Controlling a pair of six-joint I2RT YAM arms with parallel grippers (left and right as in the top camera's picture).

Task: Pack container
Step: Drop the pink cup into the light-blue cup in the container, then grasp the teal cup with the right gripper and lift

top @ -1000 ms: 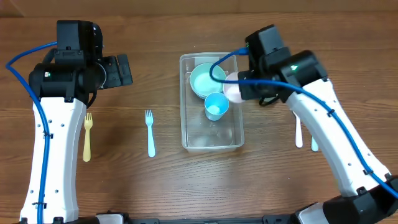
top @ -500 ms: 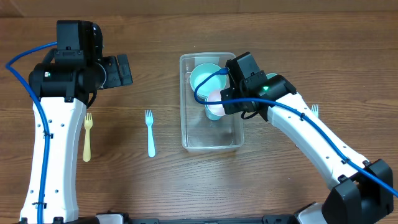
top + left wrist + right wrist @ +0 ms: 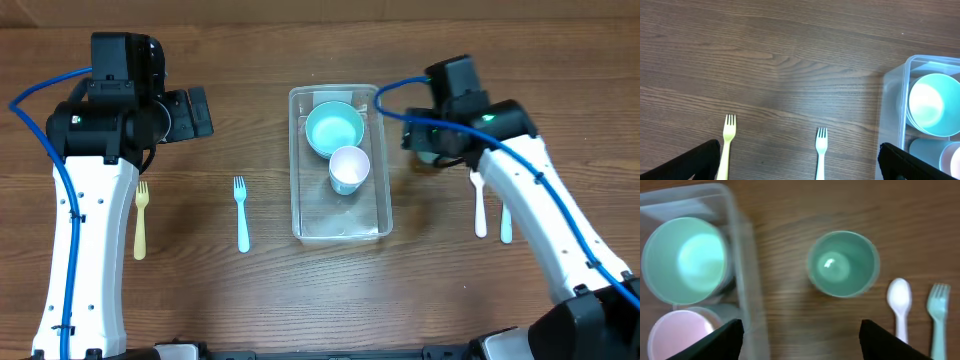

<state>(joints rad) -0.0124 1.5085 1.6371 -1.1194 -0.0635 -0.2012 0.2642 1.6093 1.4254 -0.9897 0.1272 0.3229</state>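
Note:
The rim of the teal cup is below my right gripper. My right gripper should go down to it next, on the side by the white spoon.
The clear container (image 3: 342, 222) stands mid-table, and shows as well in the left wrist view (image 3: 894, 100) and the right wrist view (image 3: 742, 275). In it sit a teal bowl (image 3: 334, 128) and a white cup (image 3: 349, 168) nested in a blue cup. My right gripper (image 3: 425, 150) hangs open just right of the container with nothing between its fingers (image 3: 722, 340). Below it a teal cup (image 3: 842, 264) stands on the table. My left gripper (image 3: 190, 113) is open and empty far to the left, above the wood.
A yellow fork (image 3: 141, 220) and a light blue fork (image 3: 241, 213) lie left of the container. A white spoon (image 3: 480, 205) and a teal fork (image 3: 505, 225) lie to its right, under the right arm.
My right gripper carried the white cup into the container, set it in the blue cup, opened, and drew back to the right. The left arm has not moved.

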